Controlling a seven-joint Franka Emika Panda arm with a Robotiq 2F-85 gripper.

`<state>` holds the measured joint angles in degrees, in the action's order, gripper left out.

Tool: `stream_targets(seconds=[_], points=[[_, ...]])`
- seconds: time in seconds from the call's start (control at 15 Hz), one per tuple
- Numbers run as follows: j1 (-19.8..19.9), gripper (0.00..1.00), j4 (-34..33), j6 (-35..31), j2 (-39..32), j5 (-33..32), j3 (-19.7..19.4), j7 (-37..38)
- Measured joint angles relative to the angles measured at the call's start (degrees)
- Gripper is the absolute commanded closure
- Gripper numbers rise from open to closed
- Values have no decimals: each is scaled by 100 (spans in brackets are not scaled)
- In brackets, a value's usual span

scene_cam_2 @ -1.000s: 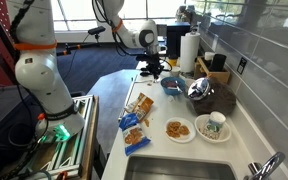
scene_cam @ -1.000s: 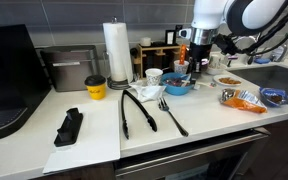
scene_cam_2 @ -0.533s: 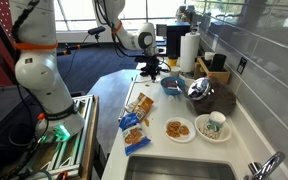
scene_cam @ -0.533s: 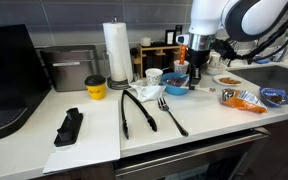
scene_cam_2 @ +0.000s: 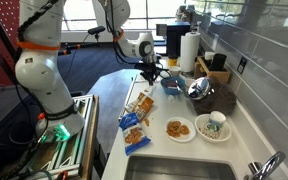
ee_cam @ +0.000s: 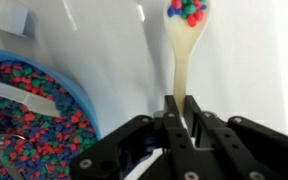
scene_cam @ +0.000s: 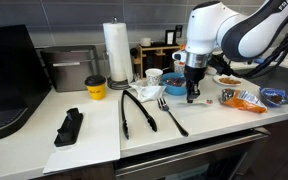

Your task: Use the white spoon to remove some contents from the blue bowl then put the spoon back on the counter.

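Observation:
The loaded spoon comes down onto the bare white counter beside the blue bowl next. My gripper releases the spoon's handle there, as that clear spot lies below my gripper.
In the wrist view my gripper is shut on the handle of the white spoon. The spoon's head carries a small heap of red, blue and green bits and hangs over the white counter. The blue bowl, full of the same coloured bits, lies to the left of the spoon. In an exterior view the gripper is low over the counter just beside the blue bowl. In an exterior view the gripper is next to the bowl.
A dark fork and black tongs lie on the counter near the bowl. A white cup, a yellow cup with dark lid and a paper towel roll stand behind. Snack bags and plates lie further along.
My gripper has moved out from over the blue bowl towards the counter's front and lowered, carrying the spoon with bits on it.

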<state>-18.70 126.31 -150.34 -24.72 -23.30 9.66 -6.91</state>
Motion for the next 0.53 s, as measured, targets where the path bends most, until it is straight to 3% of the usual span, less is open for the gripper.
stream_targets(seconds=[0.53], points=[[21,97,-79,-369,-375,-2,-53,-391]])
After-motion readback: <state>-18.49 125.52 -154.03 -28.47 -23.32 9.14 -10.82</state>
